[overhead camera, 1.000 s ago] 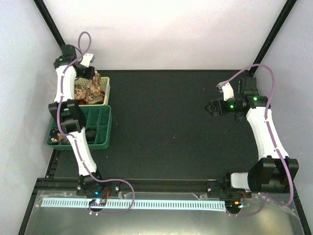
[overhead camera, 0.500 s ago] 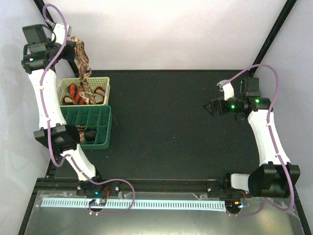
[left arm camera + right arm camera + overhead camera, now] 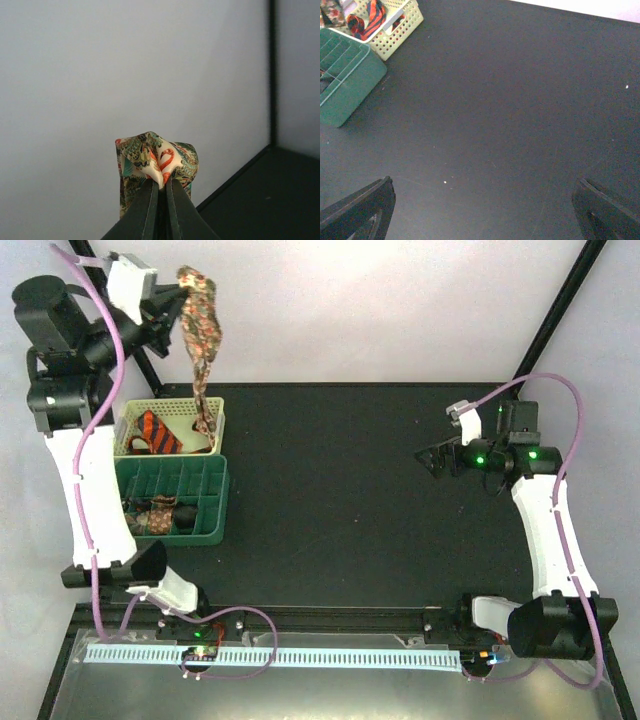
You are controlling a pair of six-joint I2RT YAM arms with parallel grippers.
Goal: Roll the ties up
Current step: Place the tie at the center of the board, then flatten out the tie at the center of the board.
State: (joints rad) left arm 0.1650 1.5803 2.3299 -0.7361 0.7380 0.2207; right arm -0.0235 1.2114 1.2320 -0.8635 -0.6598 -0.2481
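The robot next needs to carry its left gripper toward the right in the top view, then down to release over the mat's bare middle, which has room for the long tie.
My left gripper (image 3: pixel 182 284) is raised high at the back left and is shut on a fold partway along the speckled brown-green-red tie (image 3: pixel 203 345). The tie hangs down as a long strip, its lower end in the air above the cream basket (image 3: pixel 216 420). In the left wrist view the pinched fold of this tie (image 3: pixel 156 160) bulges above my closed left gripper (image 3: pixel 162 186). An orange tie with black stripes (image 3: pixel 156 433) lies in the basket; it also shows in the right wrist view (image 3: pixel 367 19). My right gripper (image 3: pixel 432 459) is open and empty, hovering over the mat at the right.
A green divided tray (image 3: pixel 212 502) stands in front of the basket and holds dark coiled pieces (image 3: pixel 150 517). The basket (image 3: pixel 395 37) and tray (image 3: pixel 345 85) show at the top left of the right wrist view. Black frame posts stand at the back corners.
My left arm has swung up and back from the basket, lifting the speckled tie until it hangs as a long strip. The right gripper has stayed almost in place.
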